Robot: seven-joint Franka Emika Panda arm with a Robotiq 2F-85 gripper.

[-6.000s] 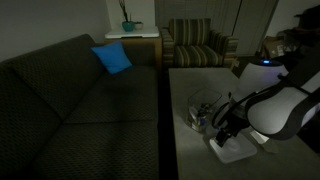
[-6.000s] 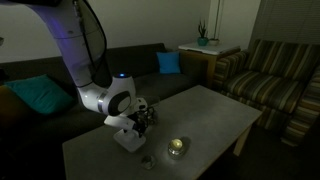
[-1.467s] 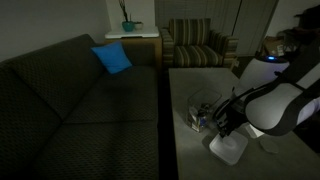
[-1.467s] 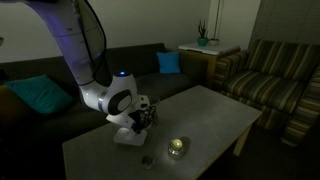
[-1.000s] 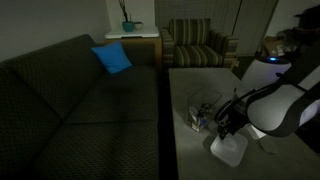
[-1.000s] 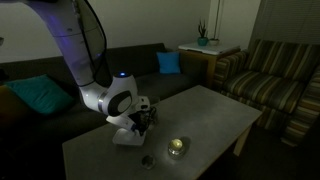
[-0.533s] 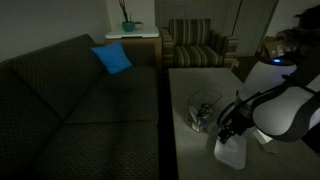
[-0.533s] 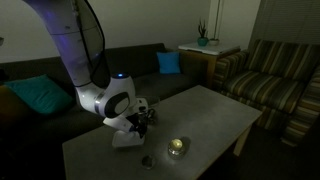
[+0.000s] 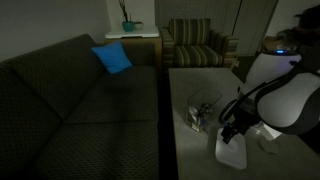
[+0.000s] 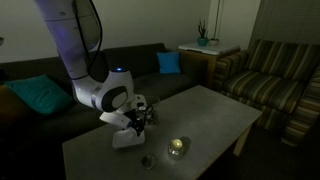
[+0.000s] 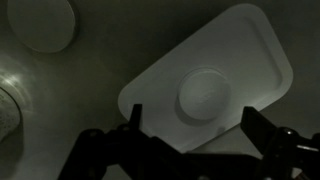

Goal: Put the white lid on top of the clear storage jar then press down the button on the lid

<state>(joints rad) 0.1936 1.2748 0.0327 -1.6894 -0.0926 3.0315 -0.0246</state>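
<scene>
I should lower my gripper's open fingers around the white lid's round button [image 11: 204, 93] below and close there, as it fits between them.
The white lid [image 11: 210, 90] lies flat on the table, its round button [image 11: 208, 96] facing up. It also shows in both exterior views [image 9: 232, 153] [image 10: 126, 140]. My gripper [image 11: 192, 125] is open just above the lid, with one finger [image 11: 133, 125] on each side of its near edge and nothing held. In both exterior views the gripper [image 9: 231, 131] [image 10: 131, 126] hangs over the lid. The clear storage jar [image 9: 203, 112] [image 10: 148, 114] stands uncovered on the table right beside the lid.
A small round shiny tin [image 10: 177, 147] sits on the grey table [image 10: 205, 115]. A small round disc [image 11: 42, 22] lies near the lid. A dark sofa [image 9: 80, 100] borders the table. A striped armchair [image 9: 197, 45] stands behind.
The arm has shifted slightly and the gripper has risen over the lid. The lid has turned, but the jar has not moved.
</scene>
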